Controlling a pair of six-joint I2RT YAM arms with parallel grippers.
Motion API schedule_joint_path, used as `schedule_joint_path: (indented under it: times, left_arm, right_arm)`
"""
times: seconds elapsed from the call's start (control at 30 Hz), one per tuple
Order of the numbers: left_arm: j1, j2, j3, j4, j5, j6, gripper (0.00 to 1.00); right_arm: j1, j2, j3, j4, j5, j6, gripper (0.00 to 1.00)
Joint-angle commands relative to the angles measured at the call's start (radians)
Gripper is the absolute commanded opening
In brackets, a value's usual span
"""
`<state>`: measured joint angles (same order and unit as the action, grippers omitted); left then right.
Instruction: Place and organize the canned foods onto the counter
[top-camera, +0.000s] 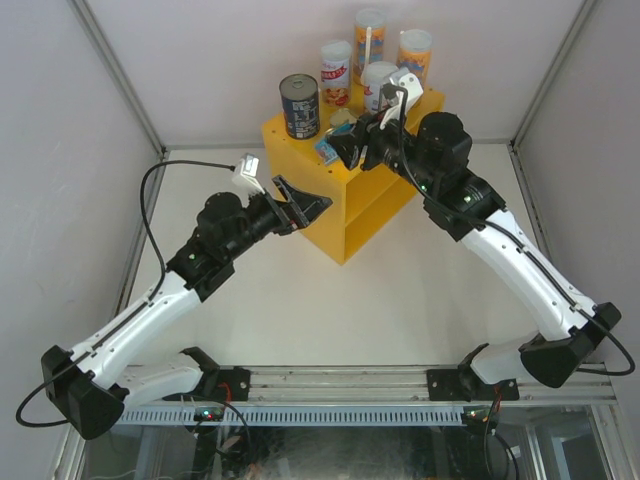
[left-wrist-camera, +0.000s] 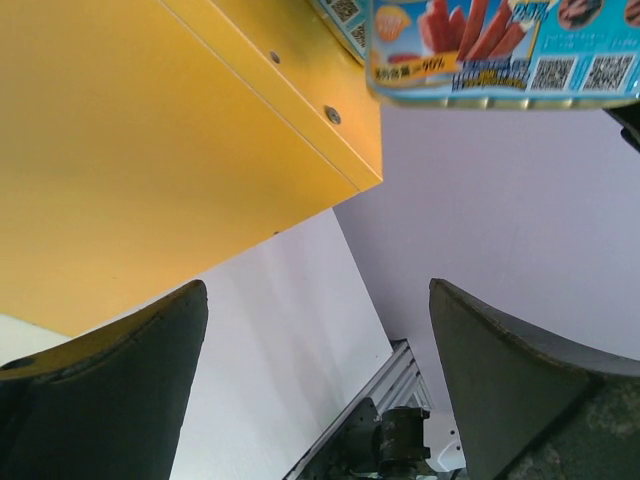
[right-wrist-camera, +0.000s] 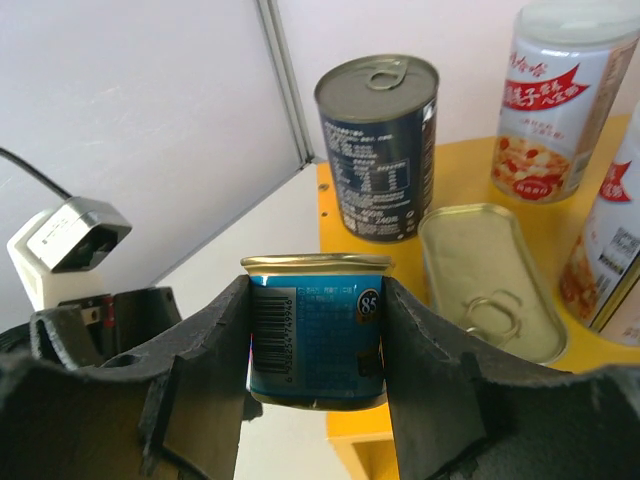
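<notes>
The held tin comes down from my right gripper onto the bare part of the counter beside the flat gold-topped tin next, then gets released, since that counter corner stands free.
The yellow counter (top-camera: 345, 215) stands at the table's far middle. On its top are a dark round tin (top-camera: 299, 105), several tall slim cans (top-camera: 336, 72) and a flat gold-topped tin (right-wrist-camera: 490, 280). My right gripper (top-camera: 350, 150) is shut on a second rectangular tin, blue-sided with a gold top (right-wrist-camera: 315, 340), and holds it at the counter top's front-left edge, next to the dark tin (right-wrist-camera: 378, 145). My left gripper (top-camera: 310, 207) is open and empty beside the counter's left side (left-wrist-camera: 150, 130), just below the held tin (left-wrist-camera: 500, 50).
White enclosure walls stand close behind and to both sides. An aluminium rail (top-camera: 330, 385) runs along the near edge by the arm bases. The left wrist camera (right-wrist-camera: 65, 240) and its cable (top-camera: 150, 215) sit just left of the counter. The counter's inner shelf (top-camera: 375, 200) faces front-right.
</notes>
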<state>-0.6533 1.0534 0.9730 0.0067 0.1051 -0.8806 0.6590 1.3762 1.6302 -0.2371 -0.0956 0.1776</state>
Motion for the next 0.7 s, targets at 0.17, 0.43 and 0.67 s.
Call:
schedule_joint_path:
  times: [0.17, 0.43, 0.67]
  left_arm:
    - [0.03, -0.028, 0.014, -0.013, -0.005, -0.002, 0.95]
    - [0.032, -0.027, -0.019, 0.0, -0.013, -0.017, 0.95]
    - [0.032, -0.027, -0.038, 0.016, -0.012, -0.029, 0.95]
  right_arm:
    - [-0.076, 0.0, -0.039, 0.295, -0.132, 0.014, 0.27]
    - [-0.082, -0.017, -0.151, 0.373, -0.174, 0.015, 0.27]
    - [-0.088, -0.045, -0.21, 0.361, -0.165, -0.01, 0.27]
